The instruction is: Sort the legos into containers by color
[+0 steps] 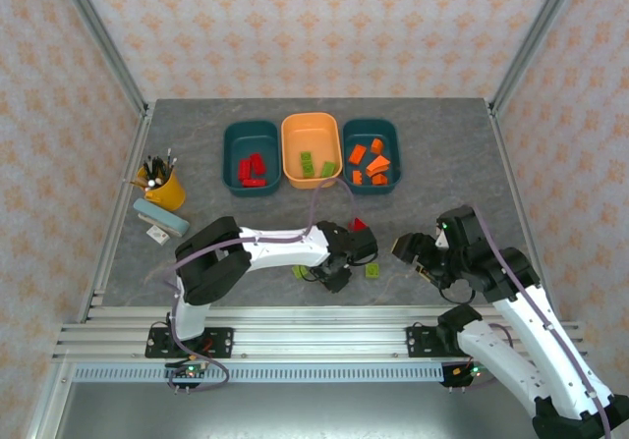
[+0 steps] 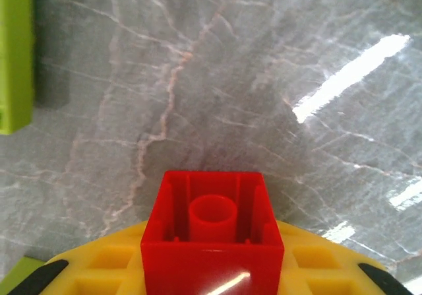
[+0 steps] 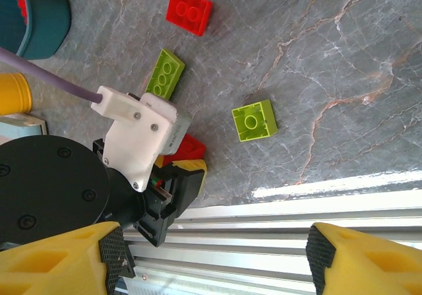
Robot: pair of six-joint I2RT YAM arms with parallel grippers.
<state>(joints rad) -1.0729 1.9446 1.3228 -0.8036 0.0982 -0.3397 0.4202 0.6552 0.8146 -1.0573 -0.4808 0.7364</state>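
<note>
I will lift the red square outward with my left gripper next and release it over the teal tub, which has red legos.
My left gripper [image 2: 212, 268] is shut on a red square lego [image 2: 212, 235], held low over the grey table; in the top view the left gripper [image 1: 339, 272] is at the front centre. A lime oblong lego [image 3: 165, 74] and a lime square lego [image 3: 254, 119] lie beside it, and a red flat lego [image 3: 190, 11] lies farther back. My right gripper [image 3: 214, 262] is open and holds nothing, hanging over the table. At the back stand three containers: a teal tub [image 1: 251, 125] with red legos, an orange tub [image 1: 312, 117] with green ones, and a teal tub [image 1: 396, 159] with orange ones.
A yellow cup of pens [image 1: 165, 192] and a light blue block [image 1: 160, 218] sit at the left. The aluminium rail [image 1: 295, 336] runs along the table's near edge. Patterned walls close in the back and both sides.
</note>
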